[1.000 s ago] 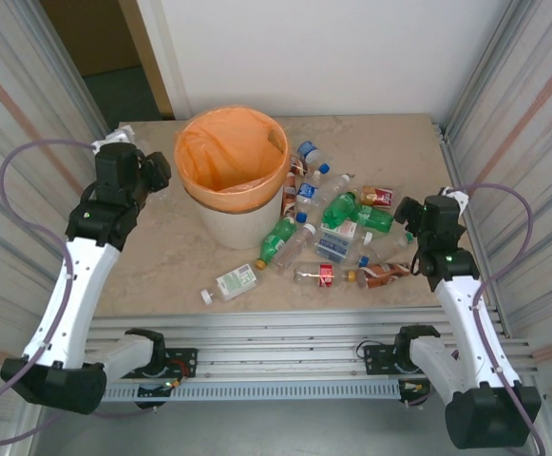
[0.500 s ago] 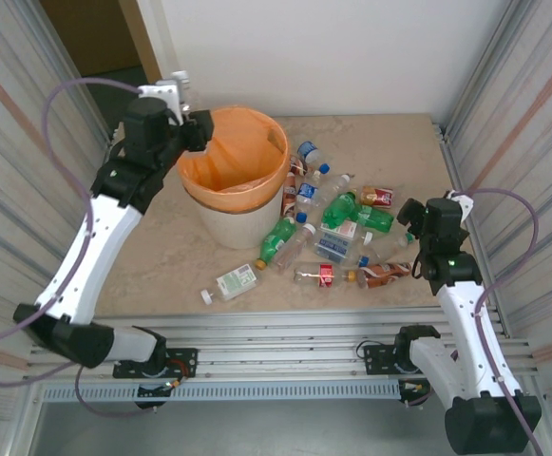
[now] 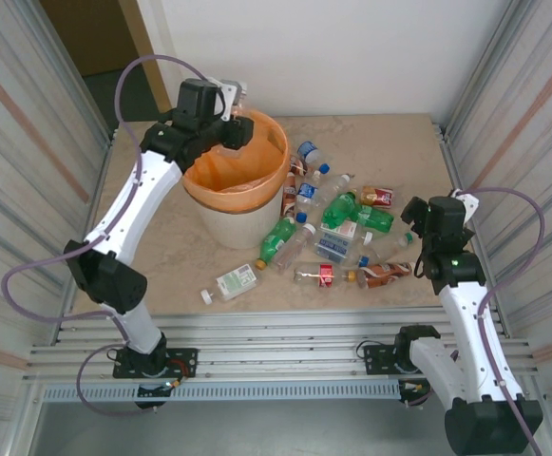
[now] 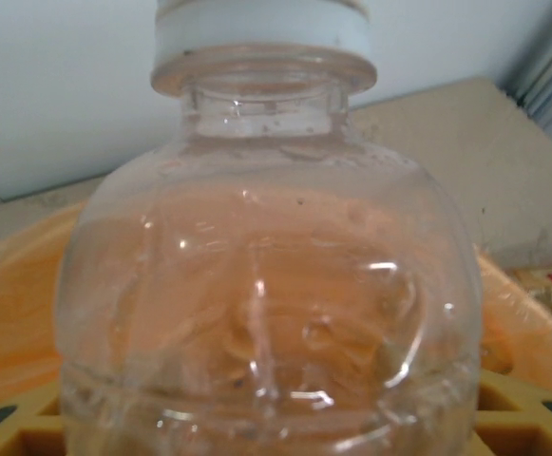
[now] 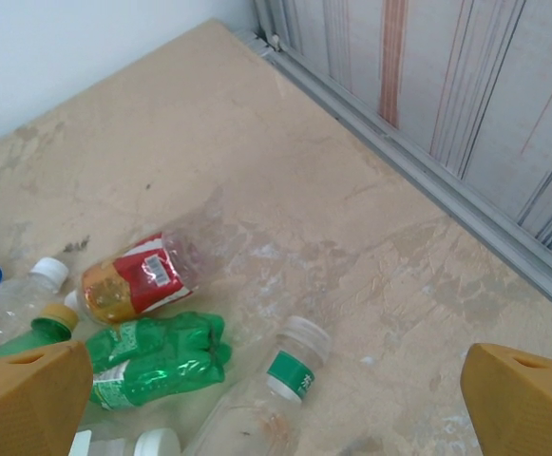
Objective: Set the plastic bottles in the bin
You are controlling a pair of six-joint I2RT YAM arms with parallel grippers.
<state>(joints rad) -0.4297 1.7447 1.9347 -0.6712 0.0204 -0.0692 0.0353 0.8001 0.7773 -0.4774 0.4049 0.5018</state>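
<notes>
The clear plastic bottle needs to go down with my left gripper past the bin's rim into the bin's orange bag (image 3: 234, 175), and then I need to let go of it there.
My left gripper (image 3: 237, 131) hangs over the far left rim of the bin (image 3: 230, 217), shut on a clear plastic bottle (image 4: 266, 285) with a white cap (image 4: 261, 33). Behind the bottle is the bin's orange bag (image 4: 19, 304). Several plastic bottles (image 3: 337, 218) lie in a heap right of the bin. One more bottle (image 3: 235, 282) lies alone near the front. My right gripper (image 3: 410, 213) stands open above the heap's right edge, over a clear bottle with a green label (image 5: 280, 389). Beside it lie a crushed green bottle (image 5: 157, 361) and a red-labelled bottle (image 5: 152, 275).
Striped curtains (image 3: 28, 114) close in both sides of the table, and a metal rail (image 5: 418, 161) runs along its right edge. Bare tabletop (image 3: 152, 247) lies left of the bin and at the far right corner (image 5: 285, 123).
My left arm swung up and right from the table's left side to above the bin, carrying the clear bottle. The right arm barely shifted.
</notes>
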